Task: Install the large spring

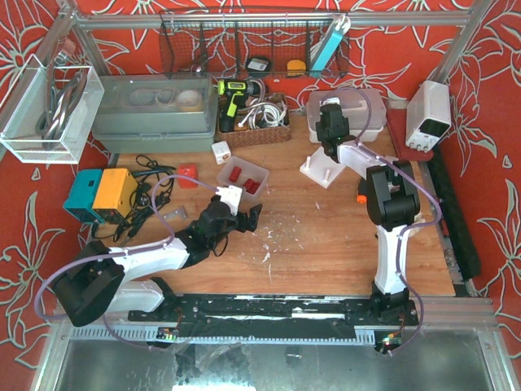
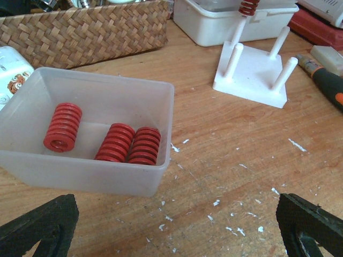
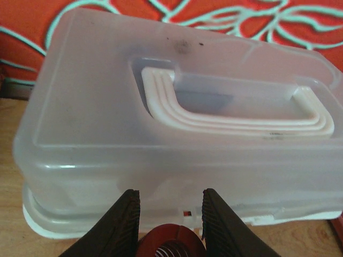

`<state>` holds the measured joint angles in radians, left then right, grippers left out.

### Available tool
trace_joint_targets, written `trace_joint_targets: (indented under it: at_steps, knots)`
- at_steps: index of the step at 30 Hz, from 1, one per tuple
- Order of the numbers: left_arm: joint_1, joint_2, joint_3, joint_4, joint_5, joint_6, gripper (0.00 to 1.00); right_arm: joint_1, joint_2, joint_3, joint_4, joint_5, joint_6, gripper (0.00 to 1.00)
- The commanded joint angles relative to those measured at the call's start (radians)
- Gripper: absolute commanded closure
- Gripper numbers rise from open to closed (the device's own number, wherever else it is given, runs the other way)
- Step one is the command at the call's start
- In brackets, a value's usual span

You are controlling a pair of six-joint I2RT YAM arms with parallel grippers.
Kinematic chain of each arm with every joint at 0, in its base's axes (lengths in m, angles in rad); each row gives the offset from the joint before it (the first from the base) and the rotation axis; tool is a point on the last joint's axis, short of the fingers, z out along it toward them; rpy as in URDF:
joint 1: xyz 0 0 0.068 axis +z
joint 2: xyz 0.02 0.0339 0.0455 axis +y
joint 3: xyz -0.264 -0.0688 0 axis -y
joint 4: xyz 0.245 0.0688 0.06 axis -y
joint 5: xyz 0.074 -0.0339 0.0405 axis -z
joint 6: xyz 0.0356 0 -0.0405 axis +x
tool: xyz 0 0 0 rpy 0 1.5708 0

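Note:
The right gripper moves down along the far peg of the peg base next and releases the red spring, since the spring's lower end meets the peg's top.
A large red spring (image 3: pixel 171 242) sits between the fingers of my right gripper (image 3: pixel 170 214), which is shut on it. In the left wrist view that spring (image 2: pixel 247 6) is at the top of a far peg of the white peg base (image 2: pixel 252 80). From above, the right gripper (image 1: pixel 330 134) hangs over the base's (image 1: pixel 326 169) far side. My left gripper (image 2: pixel 177 227) is open and holds nothing. It hovers low over the table just in front of a translucent tub (image 2: pixel 161 160) that holds three red springs (image 2: pixel 63 127). In the top view the left gripper (image 1: pixel 244 213) is below the tub (image 1: pixel 242 175).
A frosted lidded box (image 3: pixel 177 123) stands right behind the peg base. A wicker basket (image 2: pixel 80 32) is behind the tub. A dark tool with an orange mark (image 2: pixel 327 80) lies right of the base. A blue and yellow device (image 1: pixel 102 194) with cables is at the left.

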<state>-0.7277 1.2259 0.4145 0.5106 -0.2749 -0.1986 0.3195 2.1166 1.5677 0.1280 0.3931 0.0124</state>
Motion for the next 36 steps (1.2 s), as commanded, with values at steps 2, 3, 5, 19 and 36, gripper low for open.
trace_joint_targets:
  at_steps: [2, 3, 5, 19, 36]
  knots:
    - [-0.007, -0.018, 0.002, 0.023, -0.007, 0.007, 0.00, 0.014, 0.038, 0.052, 0.025, -0.015, -0.021, 1.00]
    - [-0.007, -0.019, 0.001, 0.024, -0.007, 0.007, 0.00, 0.018, 0.042, 0.052, 0.029, -0.020, -0.026, 1.00]
    - [-0.007, -0.019, 0.002, 0.025, -0.007, 0.007, 0.00, 0.026, 0.057, 0.062, 0.026, -0.007, -0.040, 1.00]
    - [-0.007, -0.027, -0.001, 0.025, -0.008, 0.007, 0.00, 0.027, 0.056, 0.049, 0.020, 0.087, -0.077, 1.00]
    - [-0.007, -0.034, -0.004, 0.028, -0.009, 0.008, 0.00, 0.020, 0.088, 0.049, 0.013, 0.062, -0.053, 1.00]
